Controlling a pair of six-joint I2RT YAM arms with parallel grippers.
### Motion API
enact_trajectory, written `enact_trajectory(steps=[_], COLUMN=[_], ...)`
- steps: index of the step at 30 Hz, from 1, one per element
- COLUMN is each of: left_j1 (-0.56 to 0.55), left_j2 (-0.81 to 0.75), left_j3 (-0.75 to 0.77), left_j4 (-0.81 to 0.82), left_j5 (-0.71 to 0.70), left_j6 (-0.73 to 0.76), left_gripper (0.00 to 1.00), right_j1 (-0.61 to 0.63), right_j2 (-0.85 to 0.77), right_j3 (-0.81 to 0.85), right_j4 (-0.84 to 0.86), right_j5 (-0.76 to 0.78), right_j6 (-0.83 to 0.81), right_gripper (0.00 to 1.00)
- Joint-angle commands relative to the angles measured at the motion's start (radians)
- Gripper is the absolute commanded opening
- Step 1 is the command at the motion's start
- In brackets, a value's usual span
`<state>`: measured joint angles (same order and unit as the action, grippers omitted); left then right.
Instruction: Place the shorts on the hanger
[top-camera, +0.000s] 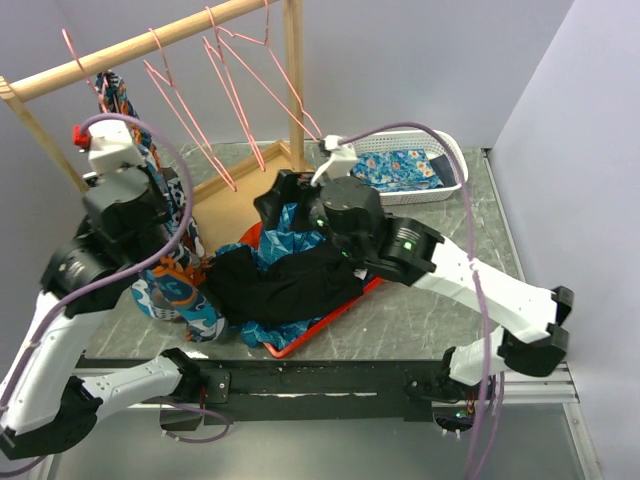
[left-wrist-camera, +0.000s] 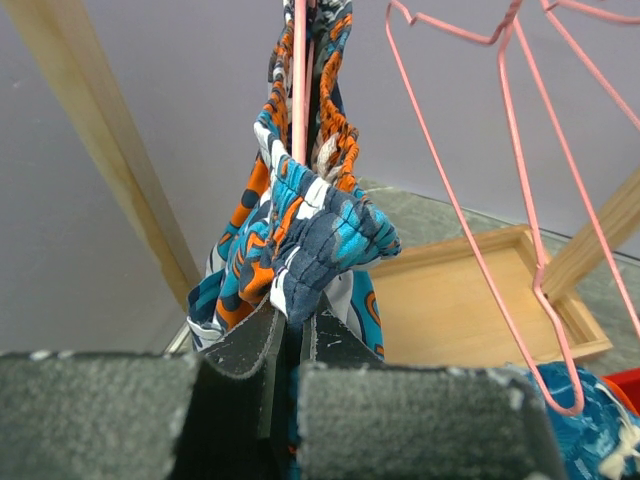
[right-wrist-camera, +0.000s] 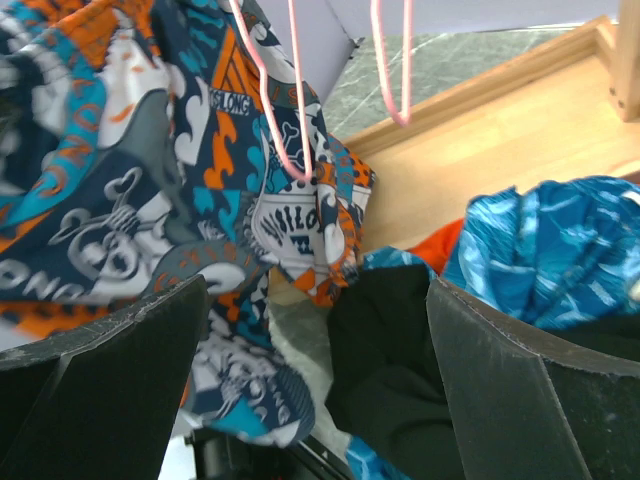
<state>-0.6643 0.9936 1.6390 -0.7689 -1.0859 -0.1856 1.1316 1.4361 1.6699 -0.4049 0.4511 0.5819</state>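
Observation:
I will next lower my left gripper with the bunched waistband to bring the pink hanger's hook down onto the wooden rod, and then let go, because the hook is raised above the rod.
The patterned shorts (top-camera: 180, 290) hang at the left end of the rack, draped from the top of the leftmost pink hanger (top-camera: 72, 48) down to the table. My left gripper (top-camera: 108, 112) is raised beside that hanger. In the left wrist view this gripper (left-wrist-camera: 290, 325) is shut on the bunched waistband of the shorts (left-wrist-camera: 310, 230), with the hanger's wire (left-wrist-camera: 298, 90) running up through the fabric. My right gripper (top-camera: 283, 200) hovers open over the clothes pile. In its wrist view the right gripper (right-wrist-camera: 320, 340) holds nothing; the shorts (right-wrist-camera: 120, 200) and a hanger's corner (right-wrist-camera: 290, 150) lie ahead of it.
Three more pink hangers (top-camera: 230, 70) hang on the wooden rod (top-camera: 150, 40). A red tray (top-camera: 300, 338) holds a black garment (top-camera: 280, 280) and blue clothes. A white basket (top-camera: 455, 160) with a folded floral cloth stands at the back right. The rack's wooden base (top-camera: 235, 205) lies behind the tray.

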Motion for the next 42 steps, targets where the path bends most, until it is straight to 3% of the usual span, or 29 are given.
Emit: enact_trajectory(steps=[1, 10, 16, 38, 42], left_j1=[0.003, 0.005, 0.008, 0.114, 0.117], left_j2=[-0.007, -0.030, -0.039, -0.088, -0.093], left_j3=[-0.065, -0.189, -0.238, -0.360, -0.357], left_j4=[0.184, 0.362, 0.378, 0.286, 0.249], left_j5=[-0.077, -0.111, -0.117, 0.012, 0.044], left_j6=[0.003, 0.031, 0.023, -0.080, -0.100], left_gripper=[0.01, 0.01, 0.01, 0.11, 0.19], right_j1=[-0.003, -0.004, -0.004, 0.003, 0.037], right_j2=[-0.100, -0.158, -0.157, -0.171, -0.152], right_j3=[-0.051, -0.105, -0.121, -0.283, -0.332], right_j4=[0.029, -0.005, -0.023, 0.084, 0.139], right_j5=[0.014, 0.017, 0.001, -0.097, -0.111], right_j6=[-0.005, 0.002, 0.016, 0.033, 0.015], right_gripper=[0.98, 0.98, 0.98, 0.98, 0.98])
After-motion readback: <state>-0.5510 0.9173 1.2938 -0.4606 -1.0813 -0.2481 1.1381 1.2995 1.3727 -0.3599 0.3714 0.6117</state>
